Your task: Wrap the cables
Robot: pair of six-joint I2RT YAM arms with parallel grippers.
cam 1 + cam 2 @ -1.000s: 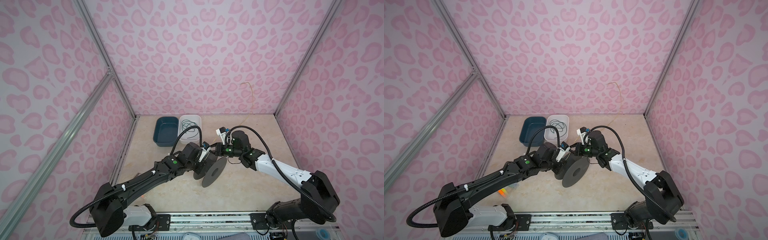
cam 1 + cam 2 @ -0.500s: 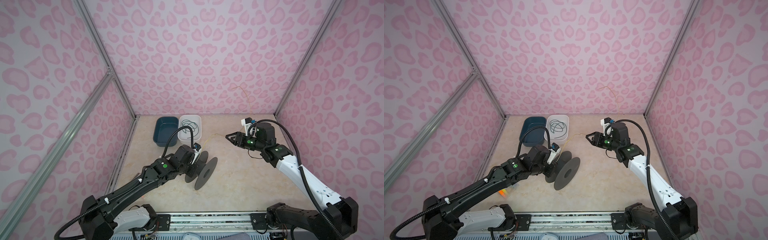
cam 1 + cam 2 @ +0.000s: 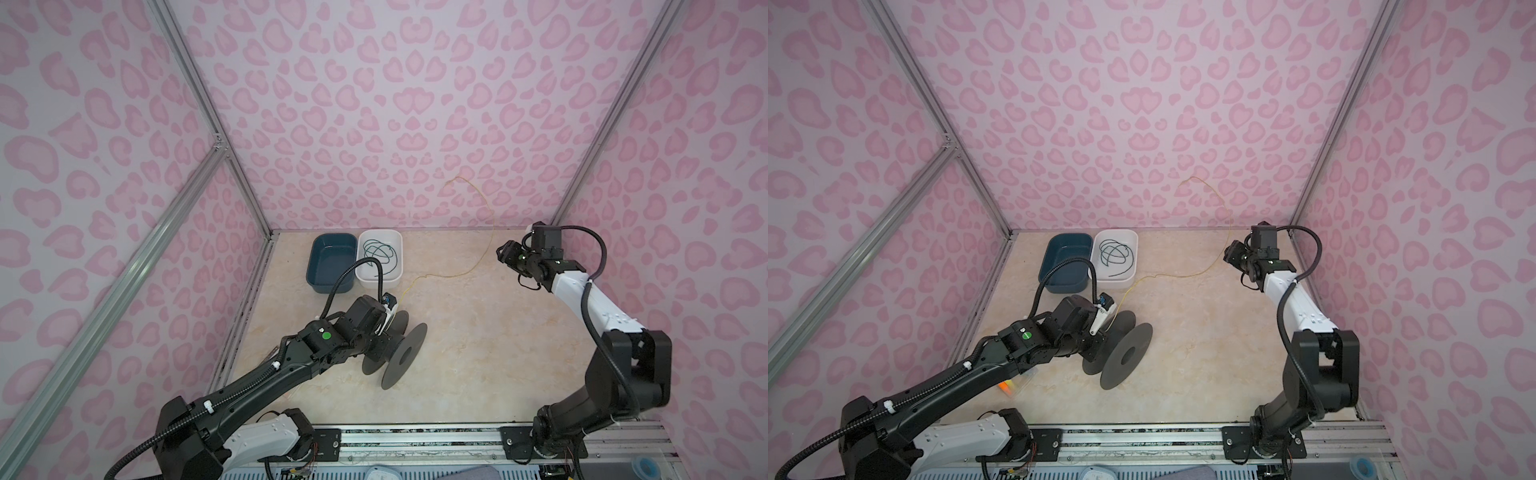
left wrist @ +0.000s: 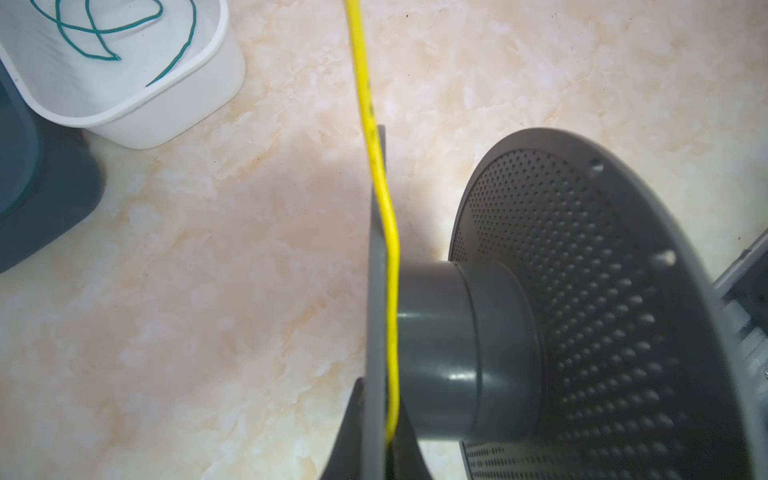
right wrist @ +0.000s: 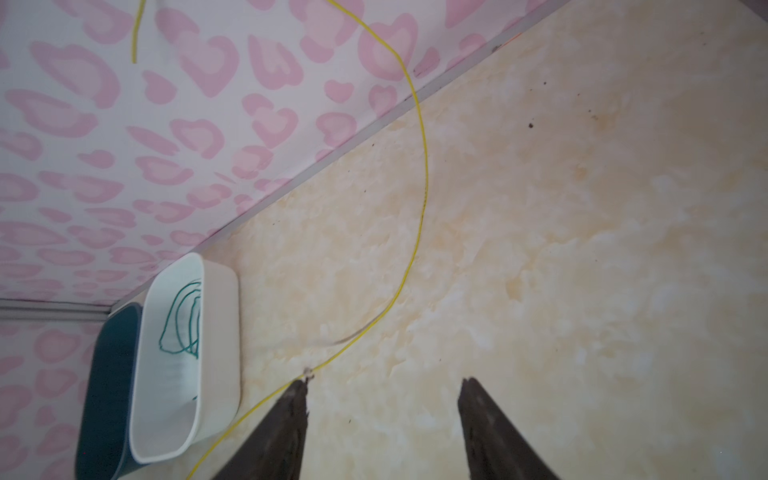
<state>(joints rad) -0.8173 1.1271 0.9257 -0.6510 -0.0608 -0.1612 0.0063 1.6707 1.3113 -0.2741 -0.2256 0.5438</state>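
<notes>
The robot's right gripper will next reach outward and down to close on the yellow cable near the back wall (image 3: pixel 489 244) (image 5: pixel 426 168), because its open fingers are still short of the cable.
The yellow cable (image 3: pixel 478 266) (image 3: pixel 1200 272) runs from the grey spool (image 3: pixel 405 355) (image 3: pixel 1125 353) across the table and arcs up in front of the back wall. In the left wrist view my left gripper (image 4: pixel 384 449) is shut on the spool's (image 4: pixel 582 291) flange, pinning the yellow cable (image 4: pixel 374 145) against it. My right gripper (image 3: pixel 505 253) (image 3: pixel 1231 252) hangs at the back right, open and empty (image 5: pixel 386 380); the yellow cable (image 5: pixel 422 208) passes beside one fingertip. The green cable (image 3: pixel 380 253) (image 3: pixel 1115 253) lies coiled in the white bin.
A white bin (image 3: pixel 378 280) (image 3: pixel 1115 280) and a dark blue bin (image 3: pixel 330 262) (image 3: pixel 1065 257) stand side by side at the back left. A small clear box with something orange (image 3: pixel 1007 386) lies under the left arm. Pink patterned walls enclose the table.
My right gripper has let go at the spool, opened, and swung away to the back right. The left arm has drawn the spool slightly back toward the front left.
</notes>
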